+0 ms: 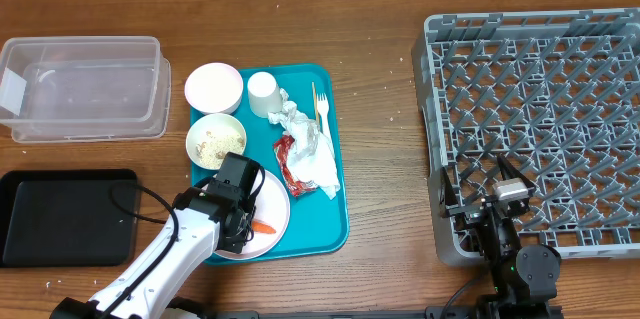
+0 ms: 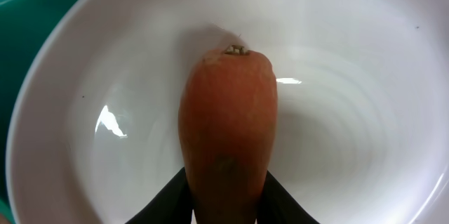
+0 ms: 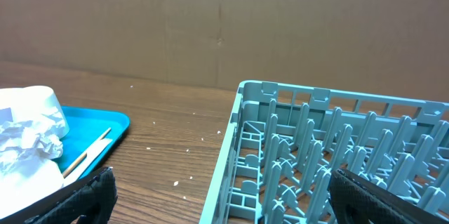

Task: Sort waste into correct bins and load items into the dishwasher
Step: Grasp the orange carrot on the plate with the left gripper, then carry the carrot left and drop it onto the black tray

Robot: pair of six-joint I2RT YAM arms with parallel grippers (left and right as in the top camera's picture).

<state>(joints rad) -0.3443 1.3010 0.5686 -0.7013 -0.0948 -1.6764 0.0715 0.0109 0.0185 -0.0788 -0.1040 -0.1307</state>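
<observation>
My left gripper should next take the carrot up and left in the overhead view over the black tray [image 1: 75,219], whose bare bottom has room to release it.
My left gripper [image 1: 250,221] is down on the round white plate [image 1: 276,221] at the teal tray's front left. In the left wrist view its two dark fingers [image 2: 226,203] sit tight against both sides of the orange carrot piece [image 2: 228,140], which lies on the plate [image 2: 351,112]. The carrot's tip shows in the overhead view [image 1: 264,227]. My right gripper [image 1: 497,191] is open and empty, above the grey dish rack's [image 1: 540,119] front left corner; the rack also shows in the right wrist view [image 3: 337,147].
On the teal tray [image 1: 335,229] stand an empty white bowl [image 1: 213,87], a bowl with rice-like scraps [image 1: 215,141], a white cup [image 1: 264,94], a pale fork [image 1: 321,107], crumpled napkins [image 1: 312,154] and a red wrapper [image 1: 288,162]. The clear tub [image 1: 85,87] and black tray [image 1: 65,216] are at the left.
</observation>
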